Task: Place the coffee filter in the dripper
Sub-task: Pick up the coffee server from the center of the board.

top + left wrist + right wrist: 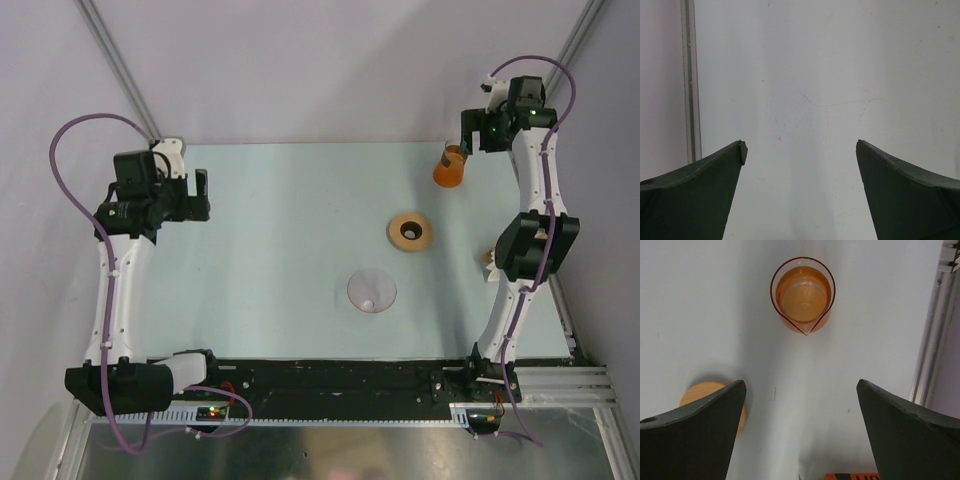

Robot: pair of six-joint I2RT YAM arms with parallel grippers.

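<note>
The right gripper should next go down to the left in the top view, with its fingers on either side of the open rim's edge (pixel 446 151) (pixel 772 290) opposite the rail.
The dripper (pixel 371 291), a clear cone, lies on the pale table (pixel 280 250) near the middle front. I cannot make out the coffee filter in any view. My left gripper (pixel 203 196) hovers open at the table's far left, and its wrist view shows only bare table between the fingers (pixel 801 146). My right gripper (pixel 480 140) is open at the far right back, just beside an orange glass beaker (pixel 449 165). In the right wrist view that beaker (pixel 802 295) stands ahead of the open gripper (pixel 801 385), with nothing held.
A brown wooden ring (pixel 410 231) lies between the beaker and the dripper; its edge (pixel 705 390) shows behind my right gripper's left finger. A small tan object (pixel 489 257) peeks out from behind the right arm. A metal rail (pixel 935 340) borders the table's right side.
</note>
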